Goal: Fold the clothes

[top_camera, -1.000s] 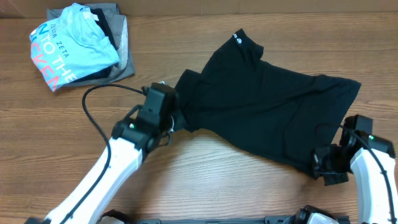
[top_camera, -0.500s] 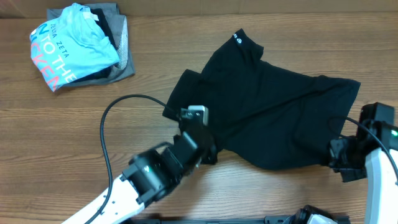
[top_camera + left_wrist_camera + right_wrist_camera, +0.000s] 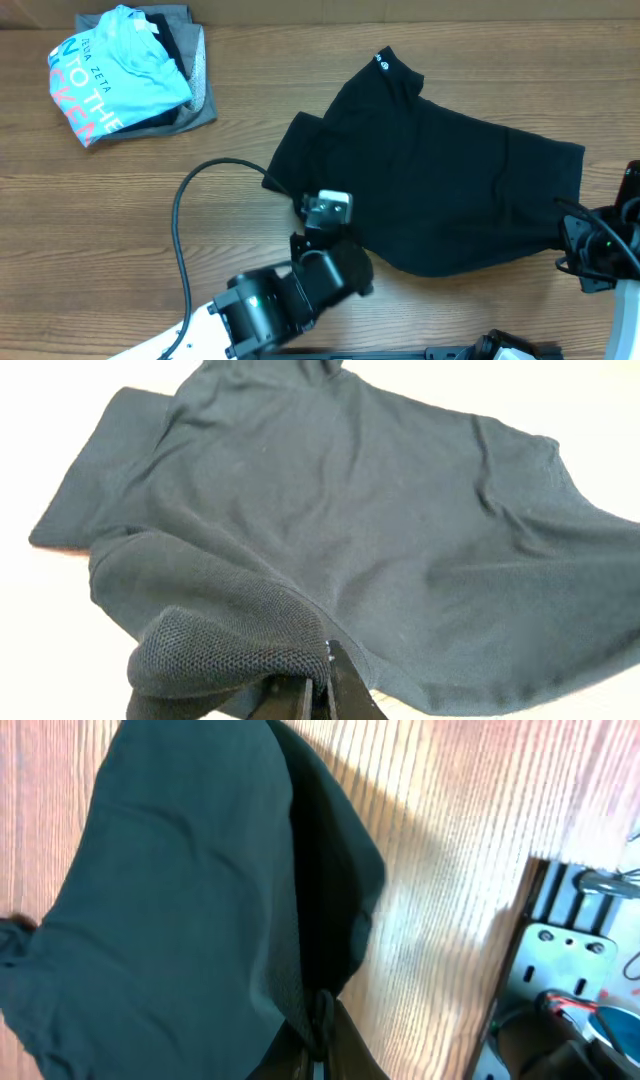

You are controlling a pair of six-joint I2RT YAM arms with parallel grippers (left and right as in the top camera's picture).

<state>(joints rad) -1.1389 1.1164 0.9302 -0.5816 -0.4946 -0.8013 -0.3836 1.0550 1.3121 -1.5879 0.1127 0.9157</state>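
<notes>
My left gripper is going to carry the shirt's bunched fold outward next and release it on the shirt's body [image 3: 347,174] [image 3: 240,545] beside the sleeve, because the shirt's body lies spread outward of the gripper.
The black T-shirt [image 3: 430,170] lies spread across the middle and right of the table, the sleeve with its white logo [image 3: 381,57] at the far side. My left gripper [image 3: 345,250] is shut on a fold of the shirt's near left edge; in the left wrist view the fabric [image 3: 230,645] bunches over the closed jaws [image 3: 318,695]. My right gripper [image 3: 572,245] is shut on the shirt's right edge; in the right wrist view the cloth [image 3: 190,890] hangs pinched between the jaws [image 3: 318,1025].
A pile of folded clothes sits at the far left corner: a light blue T-shirt with lettering [image 3: 110,72] on a grey garment [image 3: 195,95]. The left arm's black cable [image 3: 185,215] loops over the wood. A metal frame [image 3: 570,970] stands at the table's edge.
My left gripper has moved right and toward the near edge, dragging the shirt's left edge with it. My right gripper has moved right, pulling the hem out; the shirt lies flatter.
</notes>
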